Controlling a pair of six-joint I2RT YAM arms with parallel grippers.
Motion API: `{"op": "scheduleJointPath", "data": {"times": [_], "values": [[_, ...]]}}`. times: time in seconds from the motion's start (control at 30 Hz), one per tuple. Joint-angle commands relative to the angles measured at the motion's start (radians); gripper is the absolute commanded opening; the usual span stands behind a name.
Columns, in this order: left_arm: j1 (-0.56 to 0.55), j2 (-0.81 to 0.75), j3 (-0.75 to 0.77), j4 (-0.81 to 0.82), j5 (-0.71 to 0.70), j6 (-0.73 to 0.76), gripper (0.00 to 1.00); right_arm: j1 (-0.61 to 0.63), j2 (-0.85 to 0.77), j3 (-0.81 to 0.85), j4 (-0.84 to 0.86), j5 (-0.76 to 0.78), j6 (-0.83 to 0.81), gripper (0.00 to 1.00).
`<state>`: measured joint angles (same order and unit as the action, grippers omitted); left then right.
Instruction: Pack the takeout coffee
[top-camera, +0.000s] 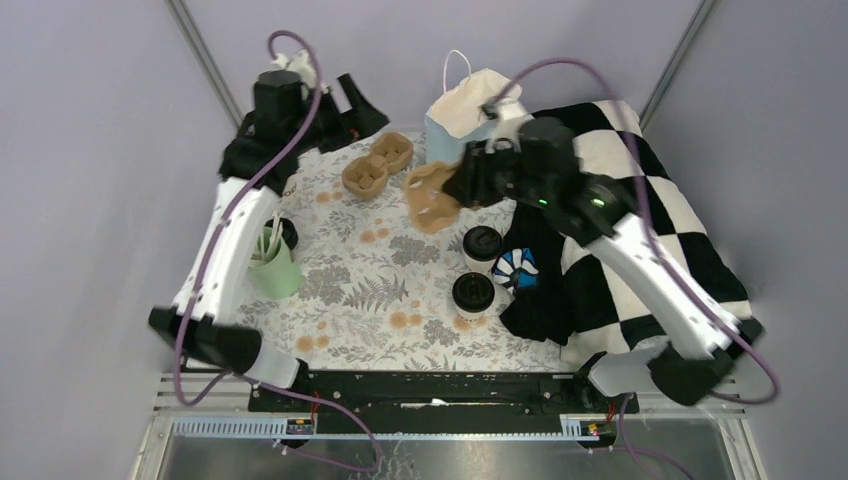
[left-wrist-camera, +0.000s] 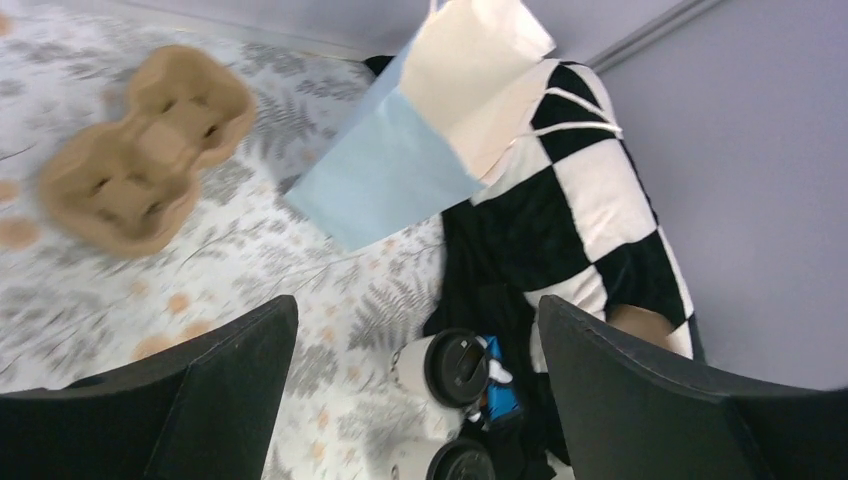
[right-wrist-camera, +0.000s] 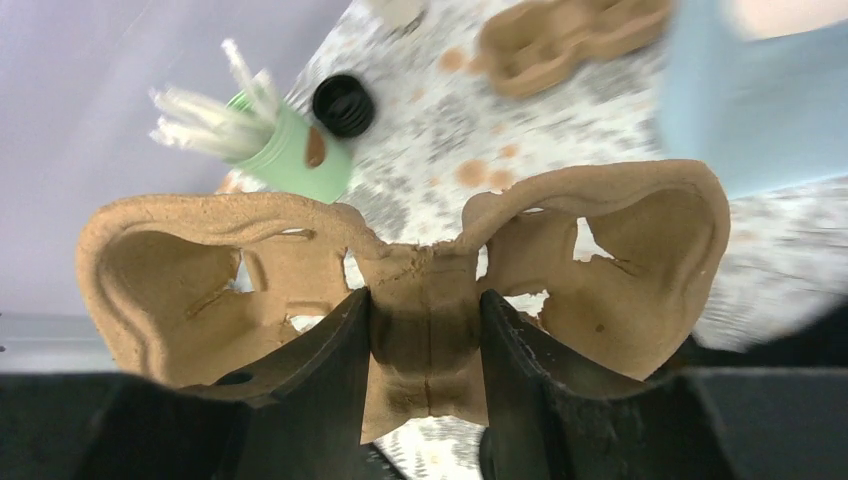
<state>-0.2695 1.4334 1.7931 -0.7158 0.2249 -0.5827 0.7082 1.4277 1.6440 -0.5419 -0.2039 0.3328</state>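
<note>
My left gripper lowers toward the paper bag next, then onto its white string handle (top-camera: 457, 54) (left-wrist-camera: 433, 5), because that handle stands upright above the bag's rim.
Two white paper cups with black lids (top-camera: 482, 245) (top-camera: 473, 293) stand right of the table's middle, beside a black and white checked cloth (top-camera: 640, 190). They also show low in the left wrist view (left-wrist-camera: 440, 367) (left-wrist-camera: 450, 465). My right gripper (top-camera: 462, 185) is shut on the middle bridge of a brown pulp cup carrier (top-camera: 432, 200) and holds it tilted above the table, behind the cups. In the right wrist view, the gripper (right-wrist-camera: 425, 300) pinches the carrier (right-wrist-camera: 620, 250). My left gripper (top-camera: 360, 100) is open and empty at the back left (left-wrist-camera: 415, 340).
A blue and cream paper bag (top-camera: 455, 125) (left-wrist-camera: 400, 160) stands at the back centre. A second brown carrier (top-camera: 378, 165) (left-wrist-camera: 140, 150) lies left of it. A mint-green cup with white sticks (top-camera: 272, 265) (right-wrist-camera: 300, 160) and a black lid (top-camera: 287, 232) are at the left.
</note>
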Motion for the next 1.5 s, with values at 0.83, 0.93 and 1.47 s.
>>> {"op": "scheduleJointPath", "data": {"times": [0.83, 0.93, 1.47], "values": [[-0.102, 0.939, 0.558, 0.957, 0.096, -0.03, 0.75, 0.0, -0.486, -0.066, -0.254, 0.702, -0.28, 0.47], [-0.106, 0.966, 0.56, 1.028, 0.05, -0.067, 0.61, 0.0, -0.49, -0.067, -0.264, 0.704, -0.282, 0.47], [-0.054, 0.816, 0.453, 0.946, 0.118, -0.243, 0.0, 0.001, -0.426, -0.06, -0.213, 0.556, -0.295, 0.47]]}}
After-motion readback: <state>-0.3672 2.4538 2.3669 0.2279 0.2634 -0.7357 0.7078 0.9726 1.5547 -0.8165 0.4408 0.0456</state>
